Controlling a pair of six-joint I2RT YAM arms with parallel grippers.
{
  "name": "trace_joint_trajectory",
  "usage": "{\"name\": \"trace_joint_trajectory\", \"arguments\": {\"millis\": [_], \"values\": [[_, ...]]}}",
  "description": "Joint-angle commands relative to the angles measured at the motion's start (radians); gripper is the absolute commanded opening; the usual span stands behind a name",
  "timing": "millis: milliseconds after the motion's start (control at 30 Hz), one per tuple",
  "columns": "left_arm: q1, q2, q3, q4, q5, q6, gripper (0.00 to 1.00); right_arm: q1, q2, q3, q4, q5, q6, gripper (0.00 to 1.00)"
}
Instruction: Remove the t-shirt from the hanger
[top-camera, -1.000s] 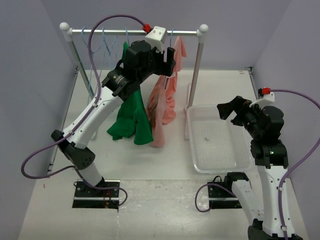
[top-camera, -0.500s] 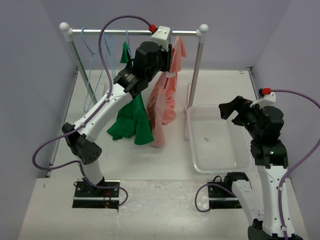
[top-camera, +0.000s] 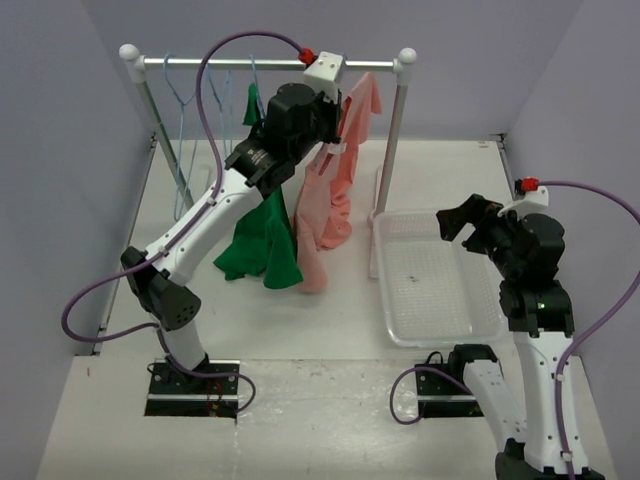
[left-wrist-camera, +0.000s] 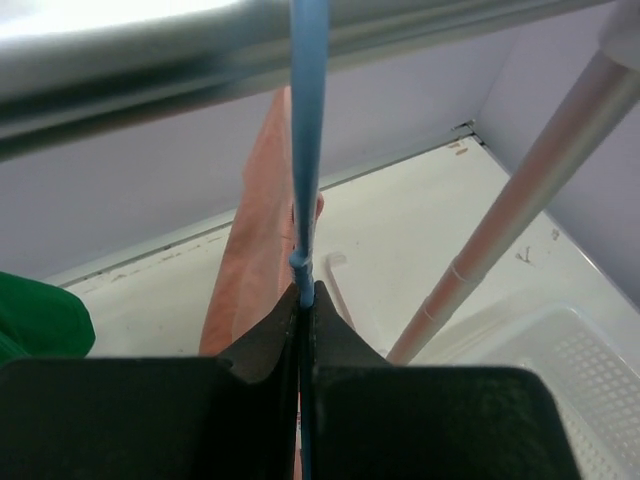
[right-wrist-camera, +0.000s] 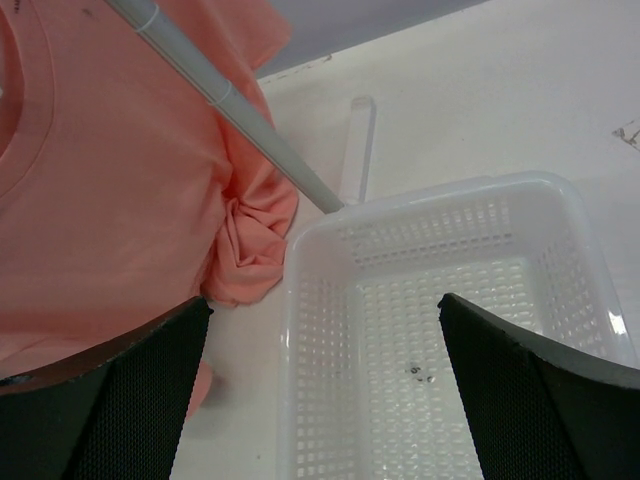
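My right gripper swings across from above the basket and turns onto the shirt's end by the post (right-wrist-camera: 250, 32) next, since my left gripper holds the hanger's neck.
The salmon-pink t-shirt (top-camera: 335, 190) hangs from the rail on a light-blue wire hanger (left-wrist-camera: 307, 150). My left gripper (top-camera: 335, 108) is up at the rail, directly above the shirt. In the left wrist view this gripper (left-wrist-camera: 305, 292) is shut on the hanger's thin neck, just below the rail, with the shirt (left-wrist-camera: 262, 250) hanging beneath. My right gripper (top-camera: 462, 220) is off to the right, over the basket. It stands open (right-wrist-camera: 325, 300) with nothing between its fingers, and the t-shirt (right-wrist-camera: 110, 170) fills that view's left side.
The grey rail (top-camera: 270, 62) runs across the back on two posts, the right post (top-camera: 393, 150) beside the shirt. A dark green t-shirt (top-camera: 262, 245) hangs left of the pink one. Bare blue hangers (top-camera: 190, 110) hang further left. A white basket (top-camera: 440, 285) lies under my right gripper.
My left gripper has moved slightly right at the rail and closed on the hanger's neck. The shirt's top has shifted slightly right. The right arm has not moved.
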Motion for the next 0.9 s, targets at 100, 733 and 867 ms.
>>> {"name": "trace_joint_trajectory", "arguments": {"millis": [100,733,867], "values": [[-0.013,-0.233,-0.077,0.133,0.137,0.042,0.00,0.002,-0.021,-0.011,0.041,-0.064,-0.044,0.99],[-0.040,-0.784,-0.666,-0.011,0.258,-0.159,0.00,0.117,0.019,-0.015,0.047,-0.308,-0.231,0.99],[-0.040,-0.873,-0.738,-0.139,0.299,-0.192,0.00,0.255,0.077,0.011,0.050,-0.297,-0.316,0.99]]}}
